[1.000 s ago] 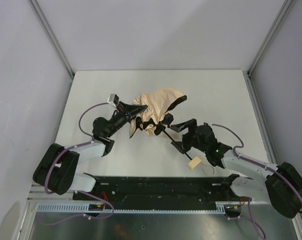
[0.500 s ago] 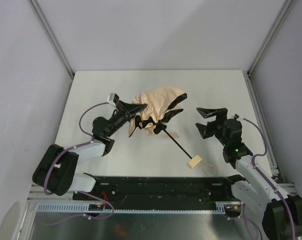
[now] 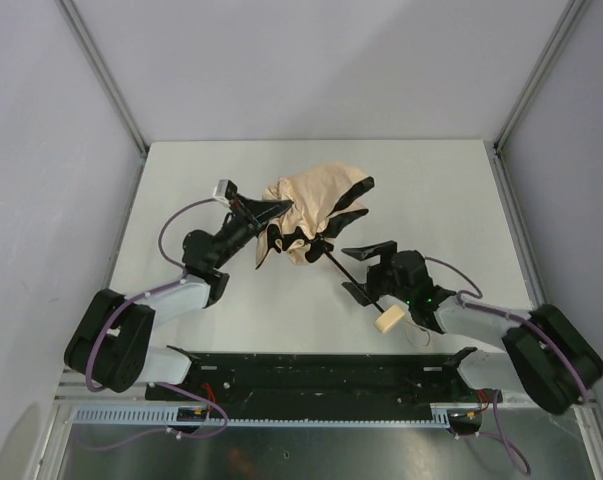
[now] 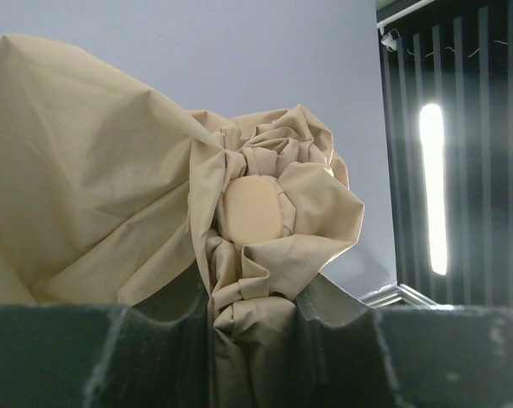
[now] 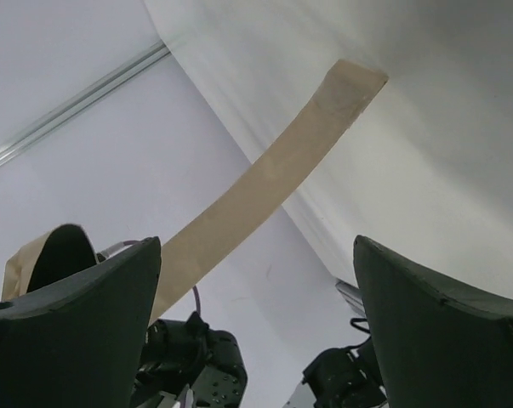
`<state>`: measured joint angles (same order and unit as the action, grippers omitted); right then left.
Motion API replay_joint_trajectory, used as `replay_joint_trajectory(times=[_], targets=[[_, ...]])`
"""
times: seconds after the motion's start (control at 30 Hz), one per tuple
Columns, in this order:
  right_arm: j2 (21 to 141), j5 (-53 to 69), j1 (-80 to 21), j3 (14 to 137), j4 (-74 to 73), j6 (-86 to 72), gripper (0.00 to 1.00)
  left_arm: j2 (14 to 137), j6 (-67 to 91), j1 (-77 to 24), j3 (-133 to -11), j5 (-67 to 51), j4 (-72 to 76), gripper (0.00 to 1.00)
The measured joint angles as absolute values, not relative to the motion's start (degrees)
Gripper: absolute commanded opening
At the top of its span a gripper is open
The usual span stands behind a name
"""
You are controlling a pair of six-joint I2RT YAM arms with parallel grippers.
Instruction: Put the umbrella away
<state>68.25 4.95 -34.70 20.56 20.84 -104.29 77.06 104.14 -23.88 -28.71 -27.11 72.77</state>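
Observation:
Next, the right gripper moves to the left in the top view until its fingers straddle the thin tan strap, because the strap slants past one open finger.
The umbrella (image 3: 316, 205) lies mid-table, its tan canopy crumpled, its thin black shaft (image 3: 349, 278) running down-right to the pale knob handle (image 3: 388, 321) with its loop strap. My left gripper (image 3: 276, 208) is shut on the canopy's top end; in the left wrist view the bunched fabric (image 4: 252, 314) fills the gap between the jaws. My right gripper (image 3: 359, 268) is open, its fingers either side of the loose closing strap, beside the shaft. In the right wrist view a tan closing strap (image 5: 265, 191) crosses above the open gripper (image 5: 256, 323); the shaft does not show there.
White table (image 3: 181, 190) with grey walls all round and metal corner posts (image 3: 101, 75). A black rail (image 3: 311, 370) runs along the near edge between the arm bases.
My right arm swung out to the right, away from the umbrella, then came back to the shaft with its jaws open. My left gripper kept its hold on the canopy and lifted it slightly.

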Motion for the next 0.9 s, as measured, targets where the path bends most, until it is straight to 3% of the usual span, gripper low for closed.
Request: replay_joint_trajectory(times=[0.43,0.53,0.6,0.7,0.73,0.8,0.9], targets=[[84.0,1.7,-41.0,23.2,41.6,-112.9,0.97,74.7,105.1,-23.9,-28.7,-27.1,72.9,0.0],[85.8,1.4,-42.1,24.3,44.4,-113.5,0.91,74.7,105.1,-23.9,-28.7,-27.1,72.9,0.0],[87.0,0.8,-42.6,24.9,45.7,-113.7,0.72,74.7,105.1,-24.0,-28.6,-27.1,72.9,0.0],[88.7,-0.2,-42.3,25.5,48.1,-114.3,0.2,74.6,105.1,-24.4,-28.5,-27.1,73.0,0.0],[89.1,-0.4,-42.0,25.6,48.6,-113.8,0.1,74.5,105.1,-24.5,-28.2,-27.1,73.0,0.0],[90.0,-0.2,-40.0,25.7,49.9,-114.2,0.02,74.0,105.1,-24.7,-27.1,-27.1,73.0,0.0],[92.1,2.1,-34.6,26.3,52.4,-112.5,0.0,72.7,104.9,-25.0,-24.1,-27.2,73.1,0.0]])
